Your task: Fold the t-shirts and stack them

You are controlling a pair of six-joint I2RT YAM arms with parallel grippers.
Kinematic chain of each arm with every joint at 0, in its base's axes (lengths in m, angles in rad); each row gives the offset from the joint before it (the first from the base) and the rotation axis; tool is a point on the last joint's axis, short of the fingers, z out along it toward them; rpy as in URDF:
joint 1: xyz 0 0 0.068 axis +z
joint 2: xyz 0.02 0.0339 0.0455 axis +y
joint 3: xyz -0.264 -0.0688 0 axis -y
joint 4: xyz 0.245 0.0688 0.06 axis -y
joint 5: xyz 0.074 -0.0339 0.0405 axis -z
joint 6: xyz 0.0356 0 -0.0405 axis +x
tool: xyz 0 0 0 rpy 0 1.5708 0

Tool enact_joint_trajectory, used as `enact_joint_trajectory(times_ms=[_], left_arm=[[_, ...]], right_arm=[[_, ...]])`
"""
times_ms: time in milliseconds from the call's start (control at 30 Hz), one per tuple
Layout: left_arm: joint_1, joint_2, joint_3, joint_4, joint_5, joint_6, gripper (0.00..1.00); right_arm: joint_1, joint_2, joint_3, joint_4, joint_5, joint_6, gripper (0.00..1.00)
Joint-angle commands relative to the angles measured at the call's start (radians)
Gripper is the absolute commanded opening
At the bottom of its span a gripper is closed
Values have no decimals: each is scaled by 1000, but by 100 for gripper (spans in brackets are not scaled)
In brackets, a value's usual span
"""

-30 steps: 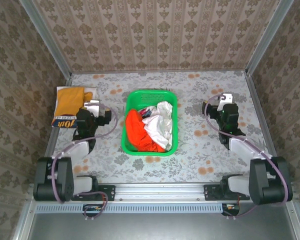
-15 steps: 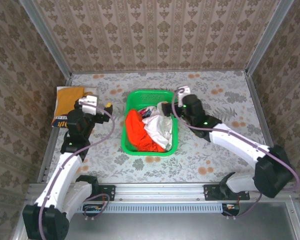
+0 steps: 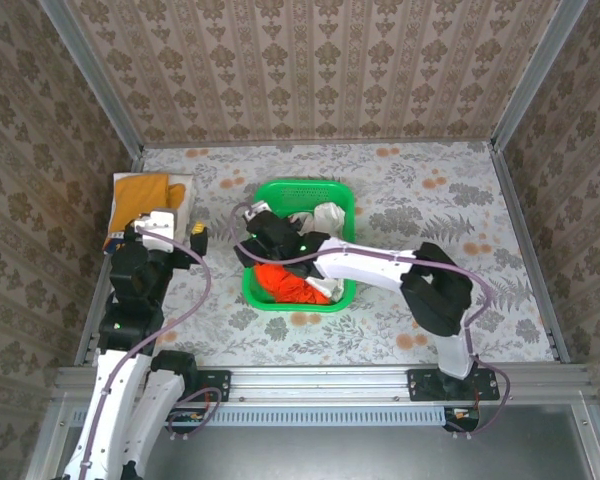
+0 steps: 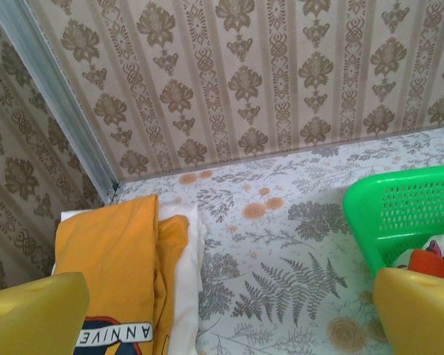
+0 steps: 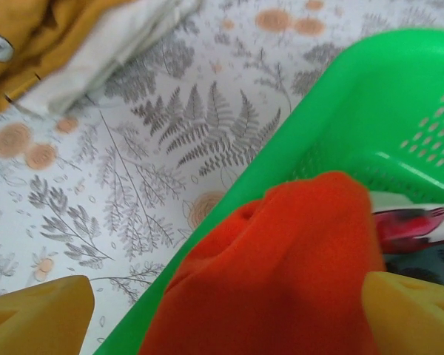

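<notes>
I need to move my right gripper down next over the basket's rim facing the folded stack [image 3: 248, 274] and close it there, because that rim already runs between its open fingers.
A mustard-yellow t-shirt [image 3: 140, 198] with a navy lettered band lies folded on a white t-shirt [image 4: 179, 281] at the table's far left. The green basket [image 3: 265, 197] holds an orange-red t-shirt [image 3: 288, 282] and a crumpled white t-shirt [image 3: 327, 218]. My right gripper [image 3: 248, 252] reaches across into the basket's left side. It is open, with the orange-red t-shirt [image 5: 281, 274] bulging between its yellow fingers [image 5: 37, 314]. My left gripper [image 3: 192, 242] hovers open between the folded stack and the basket, with bare table between its fingers [image 4: 37, 314].
The basket's left rim [image 5: 229, 200] runs diagonally under my right gripper [image 5: 229, 310]. Patterned walls and metal posts close the table's back and sides. Bare floral tabletop [image 3: 450, 220] lies right of the basket.
My right arm has swung from the table's right side across the basket to its left part, over the orange-red t-shirt. My left arm has drawn back toward the near edge.
</notes>
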Motion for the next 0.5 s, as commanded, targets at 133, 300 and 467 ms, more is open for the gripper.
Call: enact_joint_trajectory(times_ms=[133, 300, 467], left_arm=[[0, -6, 2, -37, -11, -42, 100], [-1, 13, -16, -9, -2, -56, 100], [0, 43, -27, 16, 17, -70, 100]], right_arm=[[-12, 160, 182, -248, 78, 44, 88], [-26, 156, 182, -314, 85, 34, 79], [-62, 70, 82, -333, 92, -1, 75]])
